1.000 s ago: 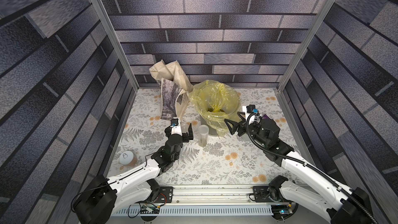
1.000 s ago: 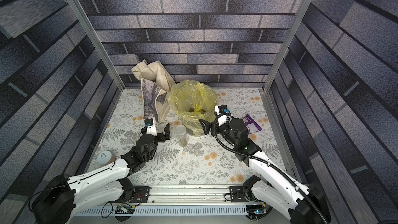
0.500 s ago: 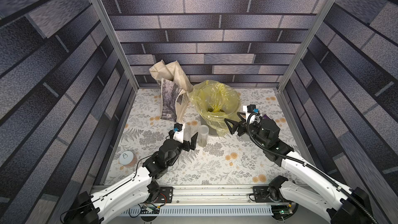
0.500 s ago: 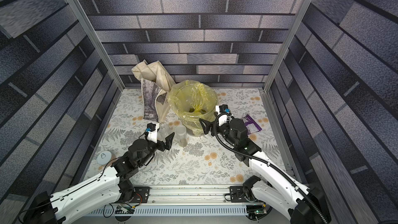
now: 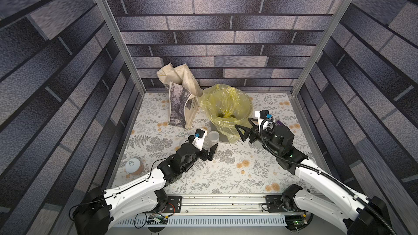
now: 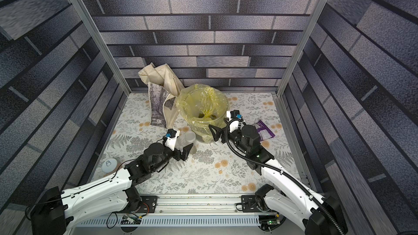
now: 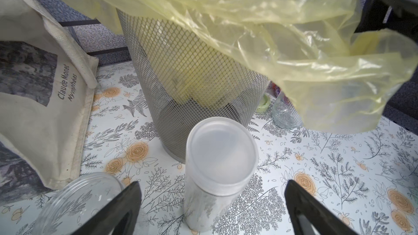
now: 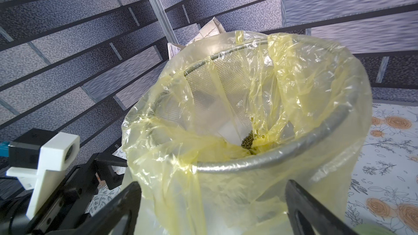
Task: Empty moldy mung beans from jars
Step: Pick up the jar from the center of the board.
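Observation:
The slim clear jar stands upright ahead of the robot's open fingers, so the left gripper next needs to move outward and close on the slim clear jar's upper part [image 5: 213,139] [image 7: 217,185] by its whitish lid.
A slim clear jar with a whitish lid [image 7: 221,152] stands upright on the floral table, seen in both top views [image 5: 213,136] [image 6: 190,136]. My left gripper [image 7: 212,206] [image 5: 207,146] is open, this jar still ahead of its two fingertips and neither touching it. A lidless clear jar [image 7: 77,202] stands beside one finger. A ribbed clear jar [image 7: 283,114] stands to the right of the bucket, with a pale green lid [image 7: 264,103] by it. Mung beans [image 8: 247,142] [image 5: 226,115] lie at the bottom of the yellow bag. My right gripper [image 8: 212,200] [image 5: 243,124] is open and empty against the bag's outer side.
The grey mesh bucket [image 7: 181,64] lined with a yellow bag [image 5: 226,100] stands at the back middle. A cream cloth tote [image 5: 181,105] leans to its left. A can [image 5: 133,166] sits by the left wall and a purple packet [image 6: 263,131] lies behind the right arm.
My left gripper has drawn back toward the front and shifted right, ending open just short of the lidded jar. The right arm has stayed where it was.

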Controlling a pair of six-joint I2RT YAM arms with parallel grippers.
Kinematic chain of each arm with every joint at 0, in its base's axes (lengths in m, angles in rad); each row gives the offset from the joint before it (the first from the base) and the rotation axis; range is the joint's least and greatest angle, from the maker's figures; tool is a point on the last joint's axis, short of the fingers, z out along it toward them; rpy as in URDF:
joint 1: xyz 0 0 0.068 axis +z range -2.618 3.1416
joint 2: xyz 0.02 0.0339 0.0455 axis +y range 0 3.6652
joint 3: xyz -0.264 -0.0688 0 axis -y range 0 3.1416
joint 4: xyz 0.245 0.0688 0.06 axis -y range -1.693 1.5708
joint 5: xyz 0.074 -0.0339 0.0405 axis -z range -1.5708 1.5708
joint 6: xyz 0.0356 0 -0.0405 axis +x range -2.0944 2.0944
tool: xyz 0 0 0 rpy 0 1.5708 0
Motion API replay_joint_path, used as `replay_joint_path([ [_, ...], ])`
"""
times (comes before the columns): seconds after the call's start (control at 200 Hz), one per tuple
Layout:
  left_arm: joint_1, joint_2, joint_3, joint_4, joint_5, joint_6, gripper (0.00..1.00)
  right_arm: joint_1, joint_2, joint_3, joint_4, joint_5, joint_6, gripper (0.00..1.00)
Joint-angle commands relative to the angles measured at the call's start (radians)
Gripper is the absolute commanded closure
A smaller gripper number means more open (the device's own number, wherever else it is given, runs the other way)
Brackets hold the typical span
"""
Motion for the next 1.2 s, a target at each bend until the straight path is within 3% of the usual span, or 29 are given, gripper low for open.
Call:
replay_joint_path([
  [0.0,-0.004,0.031,0.044,0.051,0.017,0.026,0.00,-0.004,-0.010,-0.023,0.038,-0.020,0.006,0.00],
  [0.631,0.002,0.190,0.093,0.162,0.033,0.038,0.00,-0.005,-0.020,-0.033,0.011,-0.010,-0.011,0.02],
  [0.791,0.013,0.213,0.097,0.175,0.041,0.039,0.11,-0.004,-0.019,-0.033,0.009,-0.013,-0.011,0.04],
  [1.192,0.032,0.258,0.099,0.198,0.013,0.019,0.21,-0.004,-0.008,-0.031,0.011,-0.025,-0.014,0.13],
])
